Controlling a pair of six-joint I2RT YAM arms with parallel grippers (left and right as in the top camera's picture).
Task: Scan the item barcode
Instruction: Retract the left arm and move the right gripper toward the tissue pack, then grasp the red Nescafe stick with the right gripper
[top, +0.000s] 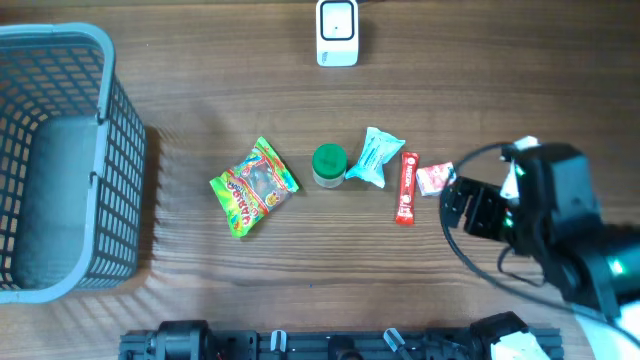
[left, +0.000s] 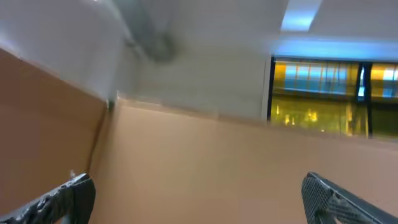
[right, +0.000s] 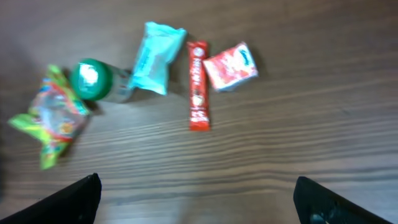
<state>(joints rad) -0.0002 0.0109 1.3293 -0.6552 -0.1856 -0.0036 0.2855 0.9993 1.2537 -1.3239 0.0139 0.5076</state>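
Next, my right gripper needs to lower, moving left in the overhead view, onto the red bar's middle, which lies below it on that side.
Several small items lie in a row mid-table: a bright gummy bag (top: 254, 187) (right: 51, 116), a green-lidded jar (top: 328, 165) (right: 93, 79), a teal packet (top: 377, 157) (right: 155, 57), a red bar (top: 407, 187) (right: 198, 84) and a small red-and-white packet (top: 434, 178) (right: 231, 66). A white barcode scanner (top: 337, 31) stands at the far edge. My right gripper (top: 452, 205) (right: 202, 205) hovers open just right of the small packet, holding nothing. My left gripper (left: 199, 199) is open and empty, facing a tan wall; it does not show in the overhead view.
A grey mesh basket (top: 118, 150) fills the left side of the table. The right arm's body and cable (top: 560, 230) cover the right front corner. Black arm mounts (top: 330, 345) line the near edge.
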